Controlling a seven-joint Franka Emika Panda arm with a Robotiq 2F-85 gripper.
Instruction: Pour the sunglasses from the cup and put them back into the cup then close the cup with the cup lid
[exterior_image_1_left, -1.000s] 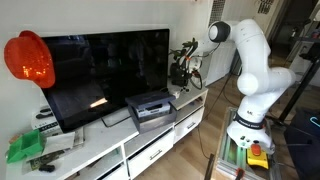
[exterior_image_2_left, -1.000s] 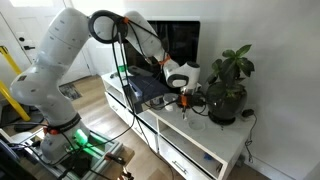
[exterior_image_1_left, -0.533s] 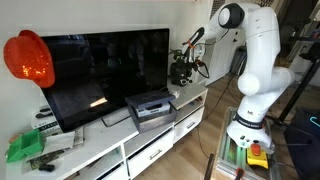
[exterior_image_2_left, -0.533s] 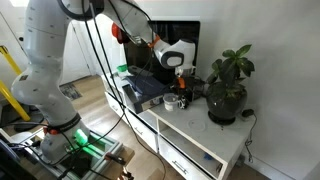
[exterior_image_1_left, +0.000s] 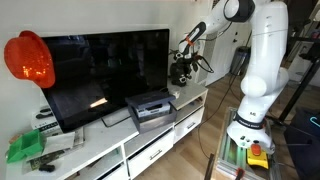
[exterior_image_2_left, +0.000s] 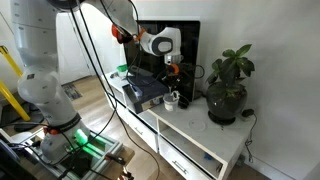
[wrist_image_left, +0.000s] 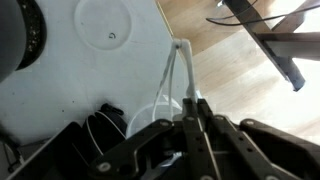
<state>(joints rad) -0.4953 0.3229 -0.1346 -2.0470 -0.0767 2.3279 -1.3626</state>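
I need to lower the thin pale piece into the clear cup's opening (wrist_image_left: 153, 118) next with my gripper, because the piece's far end still sticks out past the cup's rim.
In the wrist view my gripper (wrist_image_left: 187, 100) is shut on a thin pale strip that runs away from the fingertips; it appears to be part of the sunglasses (wrist_image_left: 178, 62). Under the fingers stands the clear cup (wrist_image_left: 145, 118) on the white cabinet top. A round clear cup lid (wrist_image_left: 110, 32) lies flat further off. In both exterior views the gripper (exterior_image_2_left: 172, 72) (exterior_image_1_left: 186, 52) hangs above the cabinet's end, over the cup (exterior_image_2_left: 172, 99), near the potted plant (exterior_image_2_left: 228, 80).
A large TV (exterior_image_1_left: 100, 70) fills the middle of the white cabinet (exterior_image_1_left: 120, 140), with a black box (exterior_image_1_left: 150, 106) in front of it. A red hat (exterior_image_1_left: 28, 58) hangs by the wall. Cables (exterior_image_2_left: 100, 60) trail from the arm.
The gripper has risen from the cup on the cabinet top to well above it and has stayed shut. The arm has swung upward.
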